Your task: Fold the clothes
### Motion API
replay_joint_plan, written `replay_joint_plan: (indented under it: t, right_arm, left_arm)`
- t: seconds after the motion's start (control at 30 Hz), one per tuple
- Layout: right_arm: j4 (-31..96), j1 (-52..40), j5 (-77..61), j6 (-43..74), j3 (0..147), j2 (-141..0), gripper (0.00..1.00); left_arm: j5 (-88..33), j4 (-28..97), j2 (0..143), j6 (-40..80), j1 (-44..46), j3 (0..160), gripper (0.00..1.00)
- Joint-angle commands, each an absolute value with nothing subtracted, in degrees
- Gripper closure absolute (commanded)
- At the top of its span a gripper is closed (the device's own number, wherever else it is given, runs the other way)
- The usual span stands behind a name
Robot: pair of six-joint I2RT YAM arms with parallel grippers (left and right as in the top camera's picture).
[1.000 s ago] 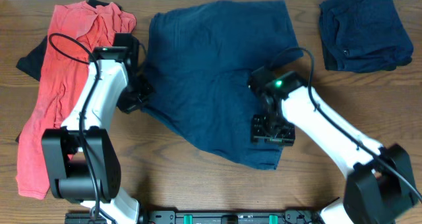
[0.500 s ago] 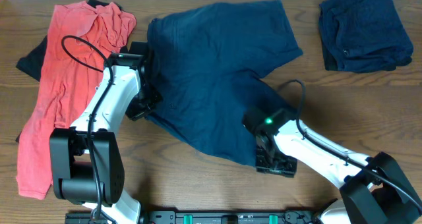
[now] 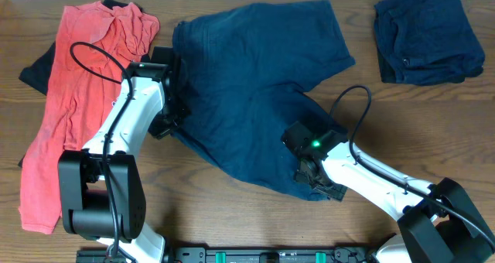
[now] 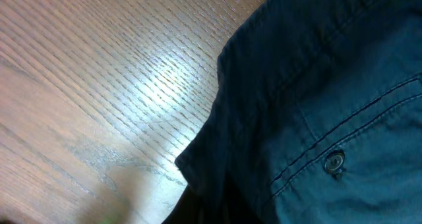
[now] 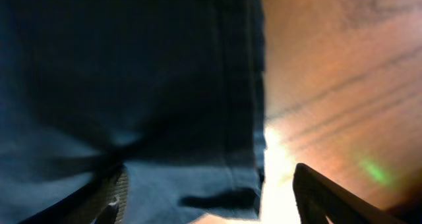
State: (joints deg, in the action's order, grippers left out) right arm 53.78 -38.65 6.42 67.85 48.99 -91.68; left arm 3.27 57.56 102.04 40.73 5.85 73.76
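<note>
The hem already lies between my open fingers, so my right gripper stays low at the leg's front edge [image 3: 318,194] [image 5: 228,196] and closes on the hem next.
Navy shorts [image 3: 255,85] lie spread flat on the wooden table [image 3: 232,216]. My left gripper [image 3: 164,124] is at their left waistband edge. In the left wrist view the waistband [image 4: 277,66] and a button [image 4: 334,161] show. The cloth corner runs down into my jaws [image 4: 198,214], which look shut on it; the fingers are mostly hidden. My right gripper [image 3: 317,184] sits at the front hem of the right leg. In the right wrist view its fingers [image 5: 208,178] are wide open, with the hem [image 5: 237,151] between them.
A red shirt [image 3: 69,100] lies at the left over a black garment [image 3: 32,71]. A folded navy pile [image 3: 425,35] sits at the back right. The left arm's cable [image 3: 93,58] loops above the red shirt. Bare wood lies along the front.
My right gripper slid toward the front along the shorts leg to its hem. My left gripper shifted slightly right and to the front, and the shorts' left edge shifted with it.
</note>
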Motion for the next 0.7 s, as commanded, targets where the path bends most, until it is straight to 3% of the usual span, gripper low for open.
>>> replay_joint_plan:
  t: [0.0, 0.2, 0.3, 0.4, 0.43, 0.67]
  right_arm:
    - [52.71, -38.33, 8.14, 66.43, 46.98, -91.61, 0.20]
    - [49.82, -38.33, 2.52, 65.69, 40.64, -91.61, 0.36]
    - [49.89, -38.33, 1.30, 65.69, 38.59, -91.61, 0.49]
    - [49.98, -38.33, 0.80, 65.67, 37.74, -91.61, 0.77]
    - [50.09, -38.33, 0.67, 65.45, 37.76, -91.61, 0.99]
    - [51.33, -37.26, -1.45, 61.08, 39.62, -89.67, 0.99]
  left_arm:
    - [4.58, 57.56, 101.80, 41.67, 5.87, 73.56, 0.94]
    - [4.58, 57.58, 101.80, 41.65, 5.87, 73.56, 0.94]
    - [4.58, 56.97, 101.80, 41.65, 5.87, 73.56, 0.94]
    - [4.60, 56.40, 101.80, 41.65, 5.87, 73.56, 0.94]
    - [4.60, 56.23, 101.80, 41.65, 5.87, 73.56, 0.94]
    - [10.96, 56.07, 100.16, 38.41, 5.80, 73.58, 0.94]
